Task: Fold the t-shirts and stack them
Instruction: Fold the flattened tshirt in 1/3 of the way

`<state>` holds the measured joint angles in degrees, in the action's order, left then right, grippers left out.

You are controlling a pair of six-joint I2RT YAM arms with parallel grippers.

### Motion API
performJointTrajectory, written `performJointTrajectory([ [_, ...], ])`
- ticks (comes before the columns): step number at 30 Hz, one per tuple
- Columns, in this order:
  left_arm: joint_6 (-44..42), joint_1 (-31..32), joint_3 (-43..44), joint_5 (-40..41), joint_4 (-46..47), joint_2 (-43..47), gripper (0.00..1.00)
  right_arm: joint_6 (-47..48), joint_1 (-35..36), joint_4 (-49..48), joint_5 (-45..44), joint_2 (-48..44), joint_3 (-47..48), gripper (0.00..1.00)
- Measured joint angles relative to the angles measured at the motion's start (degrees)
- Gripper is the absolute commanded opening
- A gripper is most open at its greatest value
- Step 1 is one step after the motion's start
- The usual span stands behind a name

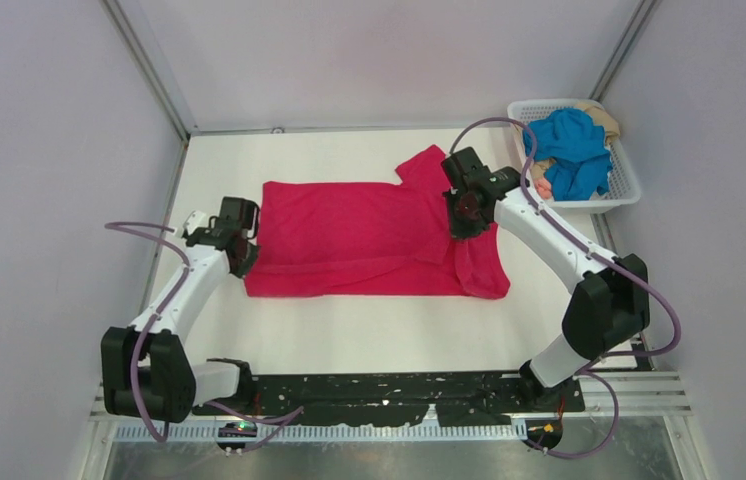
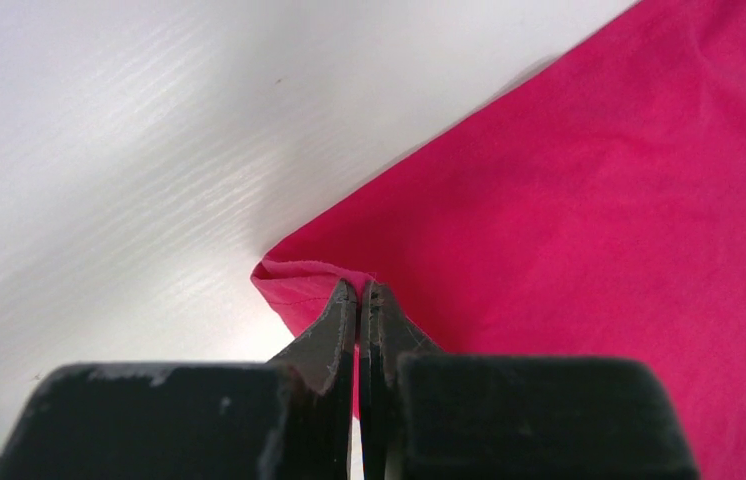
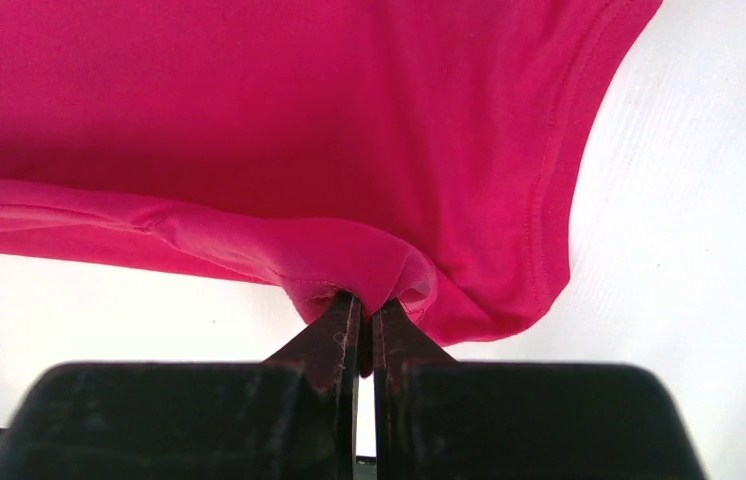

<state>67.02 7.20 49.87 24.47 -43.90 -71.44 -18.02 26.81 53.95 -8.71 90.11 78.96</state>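
Note:
My right gripper moves slightly outward over the crimson-pink t-shirt point(image 1: 359, 235) next and releases the bunched fold there, since the t-shirt's near long side is only partly folded over.
The crimson-pink t-shirt point(image 1: 359, 235) lies spread across the middle of the white table, its near long side partly folded over. My left gripper point(image 1: 240, 243) is shut on the shirt's left edge; the left wrist view shows the hem corner point(image 2: 294, 280) pinched at my gripper point(image 2: 360, 292). My right gripper point(image 1: 466, 220) is shut on a bunched fold at the shirt's right side, seen in the right wrist view point(image 3: 389, 265) at my gripper point(image 3: 361, 303). The blue t-shirt point(image 1: 571, 150) and the beige t-shirt point(image 1: 604, 116) lie crumpled in the basket.
The white lattice basket point(image 1: 628, 185) stands at the table's far right corner. Enclosure walls and metal posts close in the left, back and right sides. Purple cables loop beside both arms.

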Motion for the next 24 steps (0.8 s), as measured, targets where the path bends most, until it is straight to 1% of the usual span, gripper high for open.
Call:
performJointTrajectory([
  [6, -0.72, -0.70, 1.16, 0.59, 0.59, -2.49, 0.00, 1.68, -1.70, -0.04, 0.00, 1.14, 0.02, 0.06],
  [13, -2.89, -0.85, 5.35, 0.44, 1.57, -8.00, 0.00, 5.40, -2.32, -0.76, 0.00, 2.95, 0.68, 0.09],
  [18, -3.48, -0.92, 7.39, 0.13, 1.92, -12.15, 0.00, 15.82, -2.32, -1.86, -1.53, 7.17, 3.80, 0.14],
  [22, -4.07, -1.31, 8.66, -0.26, 1.88, -15.21, 0.00, 26.88, -2.32, -2.12, -2.16, 14.27, 10.97, 0.14],
  [24, -4.42, -1.62, 9.75, -0.68, 1.90, -16.94, 0.00, 31.01, -2.38, -2.05, -2.67, 18.95, 13.84, 0.17],
])
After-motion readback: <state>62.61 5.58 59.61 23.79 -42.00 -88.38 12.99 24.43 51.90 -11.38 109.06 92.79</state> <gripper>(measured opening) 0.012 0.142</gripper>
